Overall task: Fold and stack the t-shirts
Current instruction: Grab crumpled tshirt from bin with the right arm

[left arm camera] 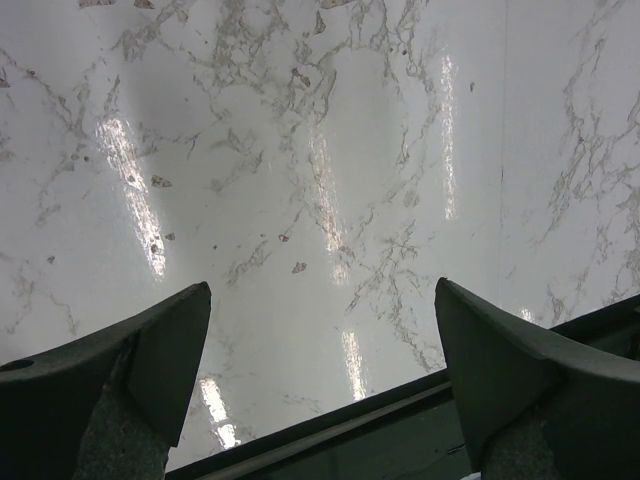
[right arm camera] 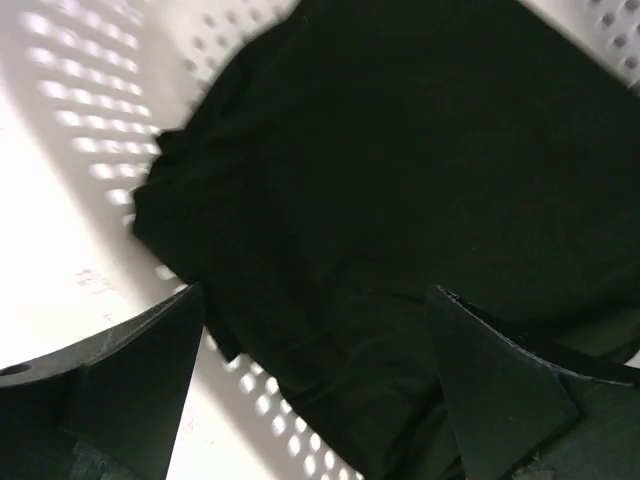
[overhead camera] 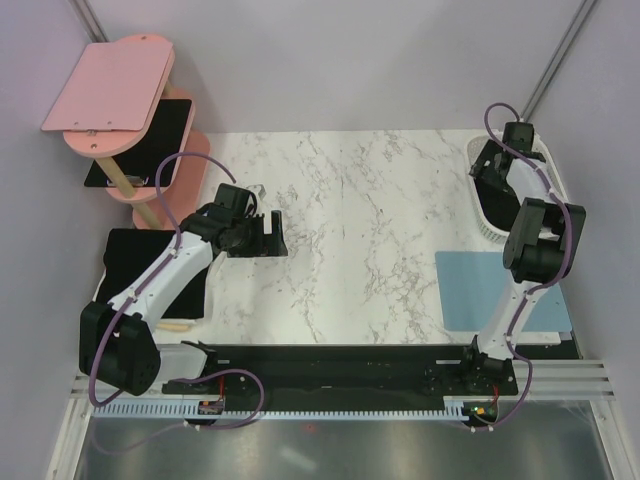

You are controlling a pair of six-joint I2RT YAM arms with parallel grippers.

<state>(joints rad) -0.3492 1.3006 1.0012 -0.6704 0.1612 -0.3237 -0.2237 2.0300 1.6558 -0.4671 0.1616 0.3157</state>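
Note:
The black t-shirt is crumpled. My right gripper needs to move down onto its top edge [overhead camera: 492, 176] [right arm camera: 318, 285] next, then close.
A crumpled black t-shirt [right arm camera: 400, 170] lies in a white perforated basket [right arm camera: 70, 130], filling most of the right wrist view. My right gripper [right arm camera: 318, 290] hangs open just above the fabric with nothing between its fingers; in the top view it [overhead camera: 492, 166] sits over the basket [overhead camera: 487, 225] at the far right of the table. My left gripper [overhead camera: 272, 233] is open over bare marble left of centre. The left wrist view shows its jaws [left arm camera: 322, 288] wide apart with only tabletop between them.
A light blue mat [overhead camera: 480, 290] lies at the near right beside the right arm. A flat black rectangle [overhead camera: 135, 255] rests at the table's left edge. A pink tiered stand [overhead camera: 110, 95] with a black sheet [overhead camera: 170, 125] stands at the far left. A black rail [left arm camera: 400, 430] runs along the near edge.

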